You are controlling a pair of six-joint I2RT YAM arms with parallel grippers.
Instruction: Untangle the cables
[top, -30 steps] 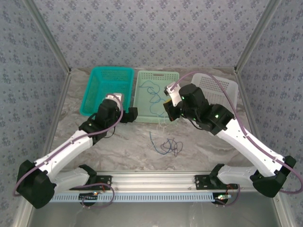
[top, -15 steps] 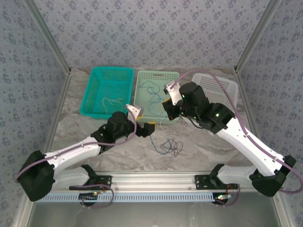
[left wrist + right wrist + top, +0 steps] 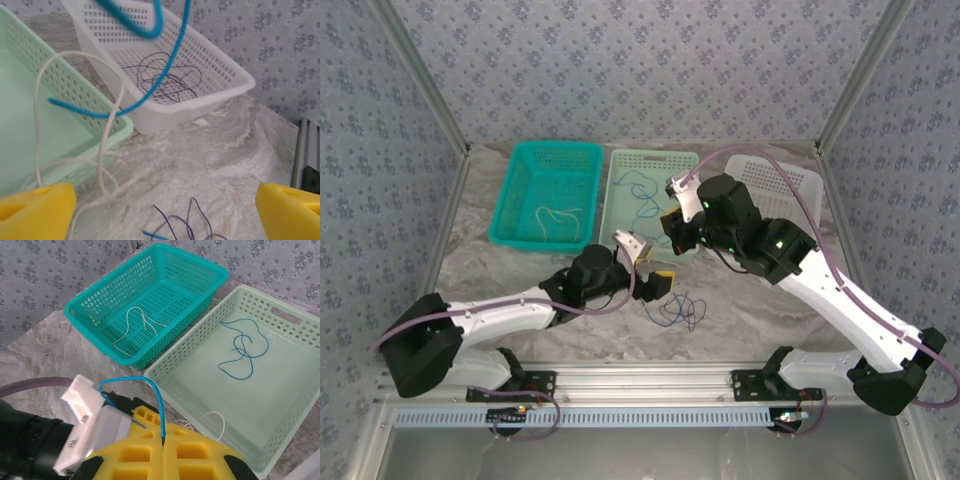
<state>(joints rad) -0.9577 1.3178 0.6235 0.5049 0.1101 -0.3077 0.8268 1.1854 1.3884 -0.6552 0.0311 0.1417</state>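
The blue cable goes up and outward in my right gripper next, then down for release over the mint basket's bottom, which lies below my gripper.
My right gripper (image 3: 163, 444) is shut on a blue cable (image 3: 131, 382), holding it up near the mint basket's front edge (image 3: 672, 228). This blue cable (image 3: 150, 75) hangs in front of the left wrist camera, with a whitish cable (image 3: 106, 150) dangling beside it. A small tangle of dark purple and blue cables (image 3: 676, 308) lies on the table. My left gripper (image 3: 658, 283) hovers just left of that tangle, open, with its yellow fingertips (image 3: 36, 210) wide apart, well above the dark cable's loops (image 3: 187, 225). Nothing is gripped by it.
Three baskets stand at the back. The teal basket (image 3: 520, 195) holds a white cable (image 3: 555, 217), the mint basket (image 3: 620, 200) holds a blue cable (image 3: 243, 351), and the white basket (image 3: 220, 65) holds a dark cable (image 3: 165, 77). A metal rail (image 3: 640, 378) runs along the near edge.
My left arm has swung from over the teal basket down to the table's middle beside the tangle, leaving a white cable in that basket. The right arm has stayed still.
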